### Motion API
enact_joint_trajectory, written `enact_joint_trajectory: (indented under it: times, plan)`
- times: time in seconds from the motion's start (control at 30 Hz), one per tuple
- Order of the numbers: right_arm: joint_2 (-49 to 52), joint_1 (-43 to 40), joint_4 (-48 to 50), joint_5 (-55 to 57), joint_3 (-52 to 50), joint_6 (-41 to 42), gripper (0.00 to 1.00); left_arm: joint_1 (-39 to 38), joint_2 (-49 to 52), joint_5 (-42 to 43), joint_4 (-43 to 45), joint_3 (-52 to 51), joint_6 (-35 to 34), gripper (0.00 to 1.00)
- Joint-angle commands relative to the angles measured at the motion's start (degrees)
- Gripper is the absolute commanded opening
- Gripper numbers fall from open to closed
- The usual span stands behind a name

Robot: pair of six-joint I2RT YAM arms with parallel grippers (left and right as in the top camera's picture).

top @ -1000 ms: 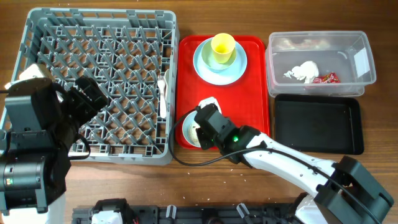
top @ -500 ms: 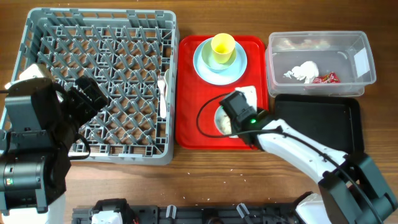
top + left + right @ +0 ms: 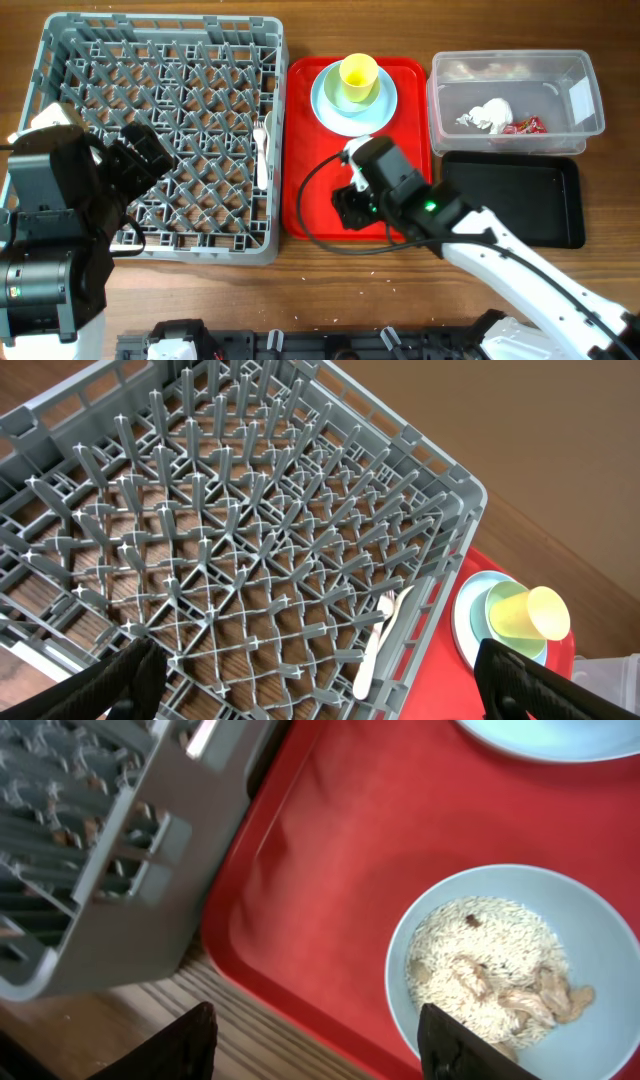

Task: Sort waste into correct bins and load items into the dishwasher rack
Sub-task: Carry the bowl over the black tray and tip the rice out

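I will move my right gripper down next, toward the right in the wrist view, onto the pale blue bowl's rack-side rim (image 3: 394, 998), because that part of the bowl's rim is below my gripper on that side.
My right gripper (image 3: 352, 205) (image 3: 315, 1025) hangs open over the front of the red tray (image 3: 305, 120), nothing between its fingers. A pale blue bowl (image 3: 520, 970) holding rice-like food scraps (image 3: 480, 960) rests on the tray, its rim at my right finger; overhead, the arm hides it. The yellow cup (image 3: 358, 75) (image 3: 530, 613) sits in a pale green bowl on a pale blue plate (image 3: 330, 108). A white fork (image 3: 262, 150) (image 3: 380, 640) lies along the grey dishwasher rack's (image 3: 160, 130) right side. My left gripper (image 3: 140, 160) (image 3: 315, 670) is open above the rack's front left.
A clear tub (image 3: 585, 125) at the back right holds a crumpled white napkin (image 3: 488, 115) and a red wrapper (image 3: 527, 125). A shallow black tray (image 3: 510, 200) lies in front of it. The red tray sits between rack and bins.
My right gripper carried the rice bowl rightward across the red tray, then opened and let it go. The left arm has not moved.
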Motion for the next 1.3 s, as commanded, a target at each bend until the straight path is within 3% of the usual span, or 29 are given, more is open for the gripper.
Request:
enact_joint_trajectory:
  times: [0.0,0.17,0.53,0.6,0.87,0.97,1.13,1.27]
  plan:
    - [6.1,1.9,0.2,9.4,-1.7,-0.8,0.66,0.2,-0.2,0.0,0.2,0.2,-0.7,1.0]
    - [17.1,1.9,4.5,8.3,-1.7,-0.7,0.65,0.2,-0.2,0.0,0.1,0.2,-0.7,1.0]
    - [17.6,1.9,5.3,6.3,-1.7,-0.7,0.52,0.2,-0.2,0.0,0.2,0.2,-0.7,1.0]
    - [17.6,1.9,6.2,6.3,-1.7,-0.7,0.4,0.2,-0.2,0.0,0.2,0.2,-0.7,1.0]
    - [17.6,1.9,4.6,6.3,-1.8,-2.2,0.11,0.2,-0.2,0.0,0.1,0.2,-0.7,1.0]
    - [17.6,1.9,4.5,5.3,-1.8,-1.6,0.05,0.2,-0.2,0.0,0.1,0.2,-0.7,1.0]
    - [17.5,1.9,5.3,5.4,-1.7,-1.8,0.04,0.2,-0.2,0.0,0.1,0.2,-0.7,1.0]
    - [14.7,0.7,1.5,5.9,4.0,-1.6,0.04,0.2,-0.2,0.0,0.2,0.2,-0.7,1.0]
